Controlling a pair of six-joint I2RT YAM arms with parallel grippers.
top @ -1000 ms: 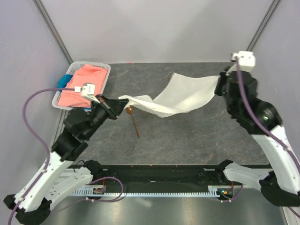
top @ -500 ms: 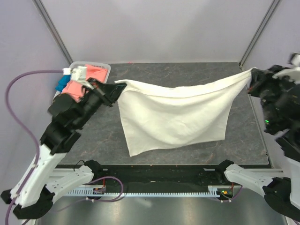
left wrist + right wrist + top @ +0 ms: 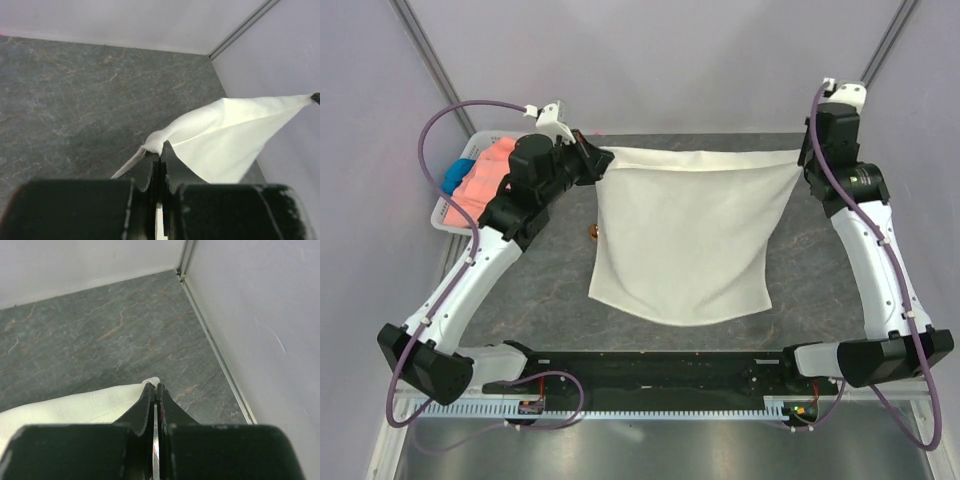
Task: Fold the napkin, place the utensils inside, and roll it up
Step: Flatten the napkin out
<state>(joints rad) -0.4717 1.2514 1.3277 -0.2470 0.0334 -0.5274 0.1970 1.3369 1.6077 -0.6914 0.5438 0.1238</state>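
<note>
My left gripper moves up first next, then down toward the tabletop near the back wall (image 3: 630, 143) to release the napkin's corner, as the napkin (image 3: 685, 235) still hangs raised.
The off-white napkin (image 3: 685, 235) hangs spread between both grippers, its top edge stretched taut along the back of the table. My left gripper (image 3: 603, 157) is shut on its left top corner (image 3: 156, 142). My right gripper (image 3: 802, 165) is shut on the right top corner (image 3: 152, 383). The lower edge droops toward the near side. Only the bowl end of the copper-brown spoon (image 3: 594, 235) peeks out at the napkin's left edge; the rest is hidden beneath the cloth.
A white basket (image 3: 445, 218) at the back left holds a salmon-pink cloth (image 3: 485, 180) and a blue cloth (image 3: 453, 178). Grey walls close in the dark stone table (image 3: 535, 285) on the left, back and right.
Both arms have spread the napkin wide in the air, then carried it toward the back. It now covers most of the spoon.
</note>
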